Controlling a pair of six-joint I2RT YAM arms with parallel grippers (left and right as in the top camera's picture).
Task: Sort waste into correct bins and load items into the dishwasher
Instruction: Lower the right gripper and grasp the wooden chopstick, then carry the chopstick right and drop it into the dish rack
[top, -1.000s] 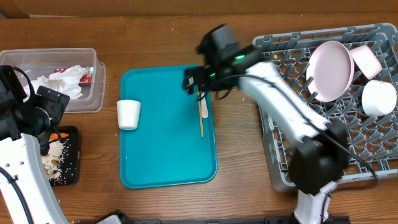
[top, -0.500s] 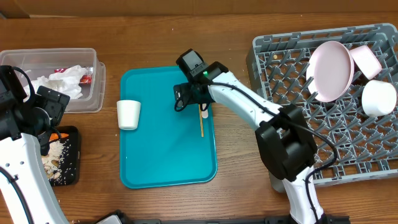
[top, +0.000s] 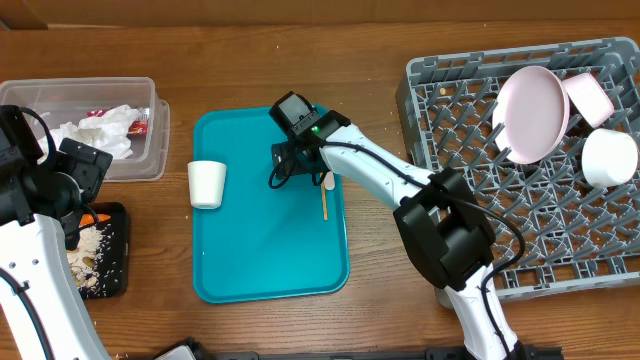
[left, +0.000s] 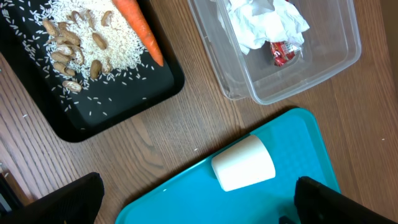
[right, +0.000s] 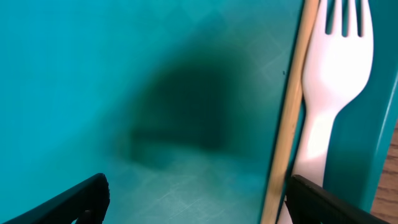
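Note:
Next, my right gripper lowers one finger to the fork side of the wooden stick (top: 324, 201) (right: 288, 118), since the stick lies close beside the fork.
My right gripper (right: 198, 206) hangs open low over the teal tray (top: 270, 255), nothing between its fingers. Just to its right lie a white plastic fork (right: 333, 93) and a thin wooden stick (right: 287, 124), side by side near the tray's right edge. A small white cup (top: 206, 184) lies on its side at the tray's left edge. My left gripper (left: 199, 208) is open high up at the far left, by the black tray and the clear tub. The clear tub (top: 150, 150) holds white napkins (left: 264, 22) and a red wrapper (left: 285, 53). The black tray (left: 155, 87) carries rice, nuts and a carrot (left: 138, 28).
The grey dish rack (top: 470, 130) fills the right side, with a pink plate (top: 533, 113), a pink bowl (top: 590, 97) and a white bowl (top: 608, 158) in its far right corner. Bare wooden table lies between the trays and the rack.
My right gripper has swung left across the teal tray, from over the fork and stick to just left of them. The left arm has not moved.

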